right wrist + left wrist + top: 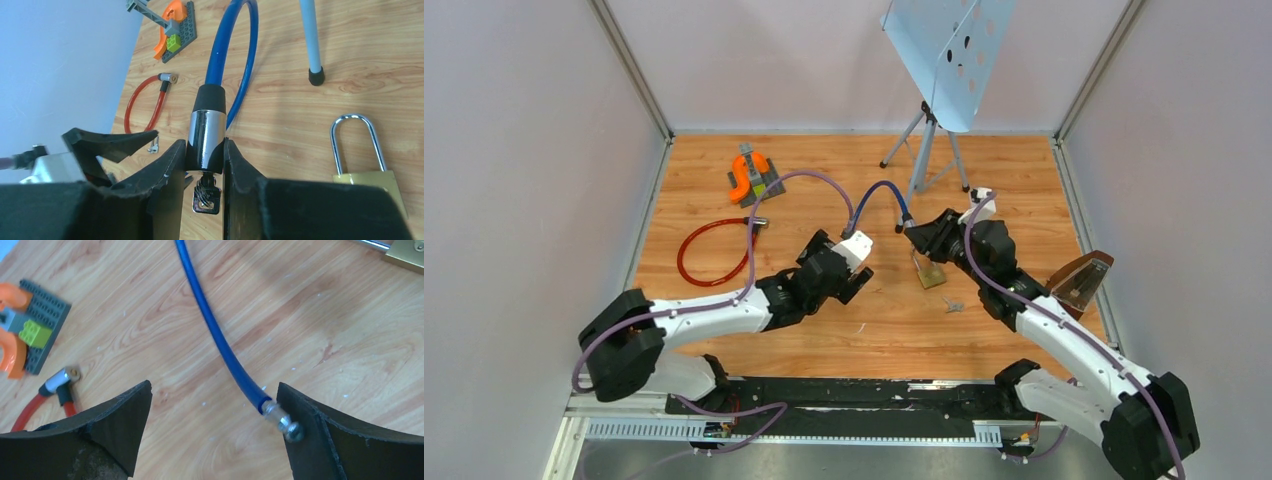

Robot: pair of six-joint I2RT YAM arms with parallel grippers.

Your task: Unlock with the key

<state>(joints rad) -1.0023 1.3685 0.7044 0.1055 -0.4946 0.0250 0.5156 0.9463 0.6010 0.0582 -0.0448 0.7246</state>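
The chrome head goes outward and down onto the tabletop (pixel 884 174) beside the music stand's foot next, where my right gripper releases it, since the cable's pin is already out.
A blue cable lock (pixel 879 195) arches between my two grippers. My right gripper (pixel 205 142) is shut on its chrome-and-black lock cylinder (pixel 206 135). The key (pixel 206 197) sits in the cylinder's lower end, its head sticking out between the fingers. My left gripper (pixel 214 395) is open wide. The cable's bare metal end pin (pixel 282 421) lies against the inner face of its right finger, not gripped. In the top view the left gripper (pixel 856 262) is just left of the right gripper (pixel 916 235).
A brass padlock (pixel 370 177) lies just in front of the right gripper, with small loose keys (pixel 954 305) near it. A red cable lock (pixel 714 250) and a toy brick model (pixel 754 175) lie far left. A music stand (pixel 944 60) stands behind, and a metronome (pixel 1079 282) at the right.
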